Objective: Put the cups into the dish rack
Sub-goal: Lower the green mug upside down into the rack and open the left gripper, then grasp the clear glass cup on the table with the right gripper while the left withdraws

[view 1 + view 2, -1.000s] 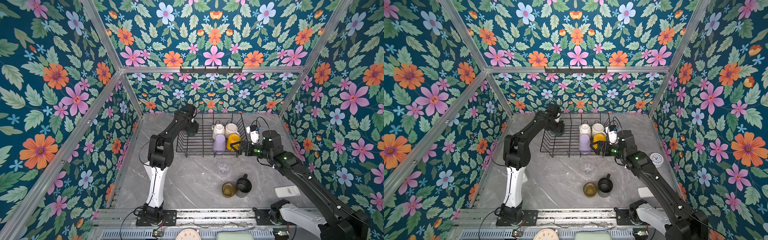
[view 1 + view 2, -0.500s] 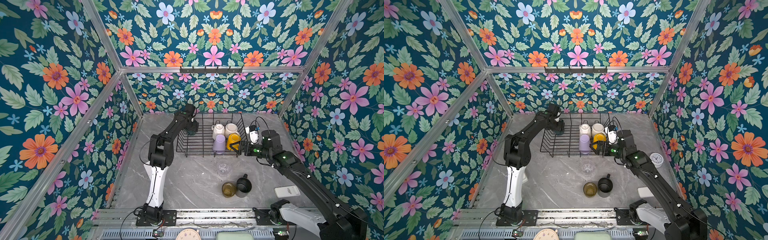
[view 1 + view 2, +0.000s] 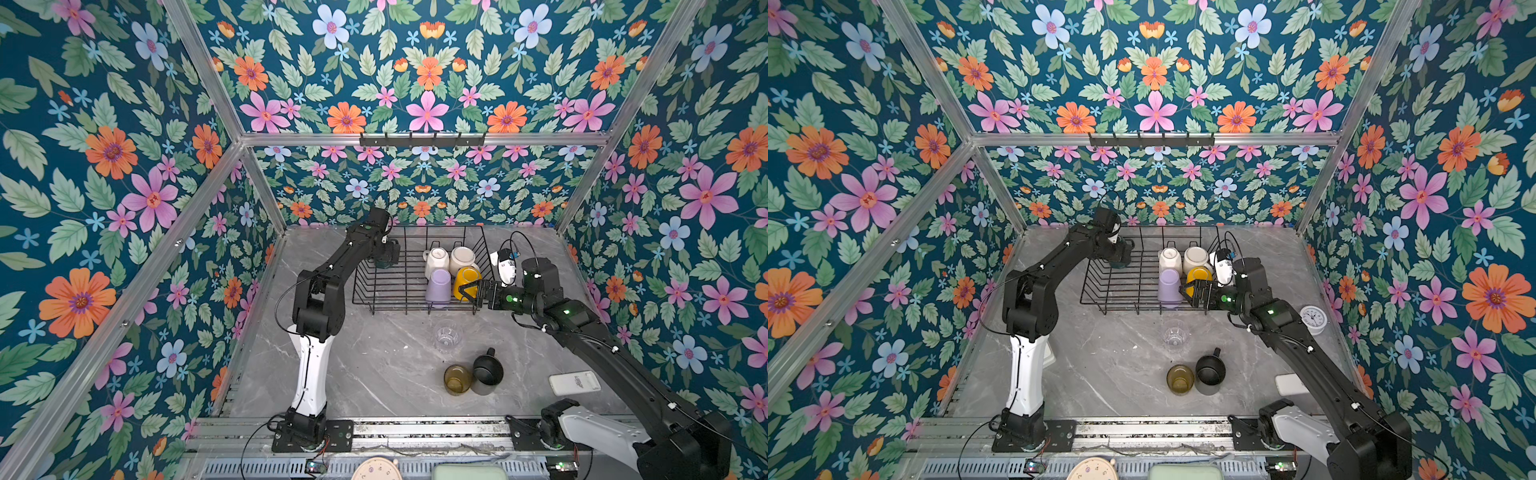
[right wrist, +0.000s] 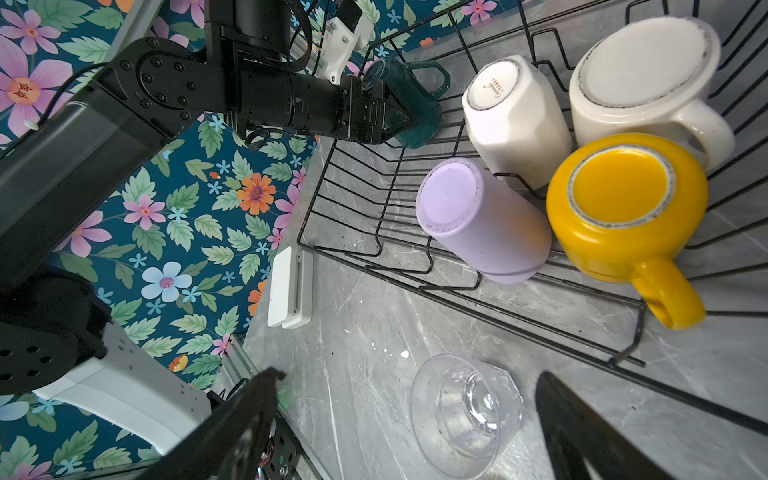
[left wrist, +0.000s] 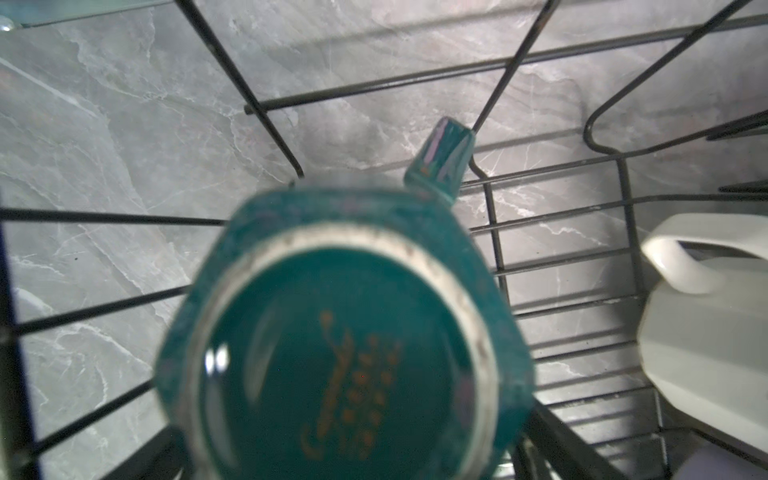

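The clear glass stands with its opening up, below and back toward the base. Next, my right gripper should move back and lower its open fingers to either side of the glass's upturned rim (image 3: 461,333) (image 4: 499,420).
The black wire dish rack (image 3: 395,286) stands at the back of the table. In it, upside down, are two white mugs (image 3: 436,259) (image 3: 462,257), a lilac tumbler (image 3: 438,284), a yellow mug (image 3: 467,280) and, in the back left corner, a dark green mug (image 3: 384,257) (image 5: 345,353). My left gripper (image 3: 386,251) (image 4: 395,118) is open, one jaw on either side of the green mug. My right gripper (image 3: 468,291) (image 4: 409,374) hangs open over the rack's front right rim, empty. On the table in front stand a clear glass (image 3: 446,336) (image 4: 465,411), an amber glass (image 3: 457,378) and a black mug (image 3: 487,372).
A white remote (image 3: 574,382) lies by the right arm and a small white alarm clock (image 3: 1313,319) stands at the right wall. A white box (image 4: 289,291) lies by the left wall. A black hook rail (image 3: 422,139) hangs on the back frame.
The left gripper's jaws have spread wider around the dark green mug, which rests in the rack. Neither arm has visibly shifted.
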{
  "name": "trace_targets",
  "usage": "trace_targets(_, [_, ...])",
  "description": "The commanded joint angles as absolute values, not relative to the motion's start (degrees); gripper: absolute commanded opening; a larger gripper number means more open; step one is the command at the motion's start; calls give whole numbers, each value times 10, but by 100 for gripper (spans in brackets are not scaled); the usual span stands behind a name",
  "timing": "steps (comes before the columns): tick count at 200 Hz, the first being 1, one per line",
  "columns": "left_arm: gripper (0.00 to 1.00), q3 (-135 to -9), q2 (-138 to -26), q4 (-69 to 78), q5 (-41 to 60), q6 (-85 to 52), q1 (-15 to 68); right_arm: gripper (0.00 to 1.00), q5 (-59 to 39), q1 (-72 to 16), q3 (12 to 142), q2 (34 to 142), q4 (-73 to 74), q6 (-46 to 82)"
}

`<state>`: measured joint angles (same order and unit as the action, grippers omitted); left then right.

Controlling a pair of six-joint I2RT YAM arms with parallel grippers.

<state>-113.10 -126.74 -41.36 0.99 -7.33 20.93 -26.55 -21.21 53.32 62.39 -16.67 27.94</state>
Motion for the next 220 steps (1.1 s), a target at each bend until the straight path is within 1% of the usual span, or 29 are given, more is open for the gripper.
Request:
trace_targets(1, [100,-1125,-1252,-395,7,-70,208,94,-242,-213,543,628,-190,260])
trace_targets(30, [100,-1091,-1215,-364,12,-76,207,88,-209,-213,561,639,-252,229])
trace_targets(66, [100,-1005,-1123,-284,20,-96,208,79,-171,-229,571,647,-318,206])
trace_targets(105, [100,-824,-957,-101,19,-128,208,73,-97,-292,579,667,-381,188])
trace_targets(145, [100,-634,-793,76,7,-168,207,68,-69,-326,562,682,-392,203])
trace_targets(164, [100,-556,-723,141,3,-184,207,64,-57,-340,559,696,-395,210])
trace_targets(193, [100,-463,-636,196,3,-211,208,61,-42,-349,551,722,-381,221])
trace_targets(220, [100,-409,-570,207,-16,-225,208,58,-37,-357,547,751,-355,227])
